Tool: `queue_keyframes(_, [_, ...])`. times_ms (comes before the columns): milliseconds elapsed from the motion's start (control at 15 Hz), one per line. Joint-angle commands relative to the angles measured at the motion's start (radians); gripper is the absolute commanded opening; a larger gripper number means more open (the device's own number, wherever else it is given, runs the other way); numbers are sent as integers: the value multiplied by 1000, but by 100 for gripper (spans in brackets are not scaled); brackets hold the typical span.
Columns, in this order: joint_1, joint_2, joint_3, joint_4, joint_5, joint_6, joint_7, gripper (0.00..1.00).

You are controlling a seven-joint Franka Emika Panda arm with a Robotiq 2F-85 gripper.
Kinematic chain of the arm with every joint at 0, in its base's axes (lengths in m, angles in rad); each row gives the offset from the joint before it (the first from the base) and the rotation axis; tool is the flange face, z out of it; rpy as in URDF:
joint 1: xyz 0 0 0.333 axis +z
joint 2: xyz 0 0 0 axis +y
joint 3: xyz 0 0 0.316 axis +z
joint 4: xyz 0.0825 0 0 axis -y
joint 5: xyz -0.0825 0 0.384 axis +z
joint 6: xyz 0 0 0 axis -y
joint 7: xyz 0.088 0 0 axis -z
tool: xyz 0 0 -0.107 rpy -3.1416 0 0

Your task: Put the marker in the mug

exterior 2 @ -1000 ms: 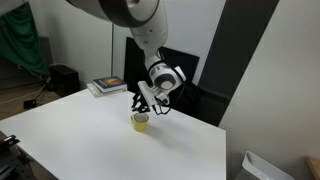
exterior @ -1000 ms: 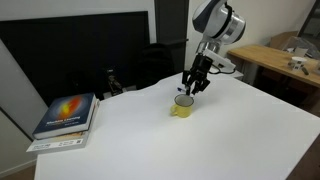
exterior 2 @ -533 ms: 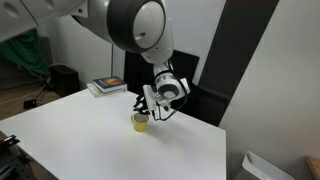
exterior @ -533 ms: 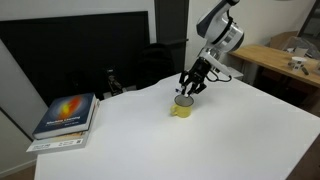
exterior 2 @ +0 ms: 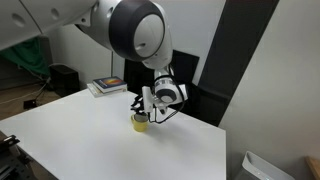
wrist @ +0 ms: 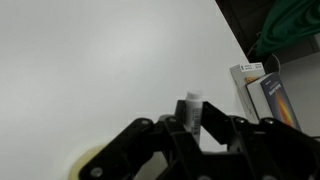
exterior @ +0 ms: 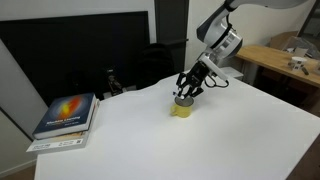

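Observation:
The mug is down and toward the left in the wrist view. My gripper will move that way to the mug's opening [exterior: 184, 101] to release the marker.
The small yellow mug [exterior: 182, 109] stands on the white table [exterior: 150, 140]; it also shows in the other exterior view [exterior 2: 141, 123] and at the bottom left of the wrist view [wrist: 88, 162]. My gripper [exterior: 186, 96] hangs right above the mug's mouth in both exterior views [exterior 2: 145, 112]. In the wrist view my gripper [wrist: 192, 122] is shut on the marker [wrist: 192, 110], whose white end sticks out between the black fingers. The marker's dark end is hidden in that view.
A stack of books [exterior: 66, 118] lies near the table's edge, also seen in the wrist view [wrist: 264, 92] and the other exterior view [exterior 2: 106, 86]. A black screen [exterior: 70, 60] stands behind the table. A wooden desk [exterior: 280, 62] is off to the side.
My gripper has lowered a little toward the mug's mouth and its wrist has tilted. The mug and books have not moved.

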Motion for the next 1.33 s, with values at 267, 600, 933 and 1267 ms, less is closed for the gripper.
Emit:
queue_keyframes(267, [19,-20,-32,-27,43,-10,63,6])
queue_keyframes(600, [27,-74,-36,-123,48,16,40,6])
queue_keyframes(933, [34,-108,-53,-177,54,18,42,6])
queue_keyframes(1267, [23,-107,-72,-189,57,3,34,6])
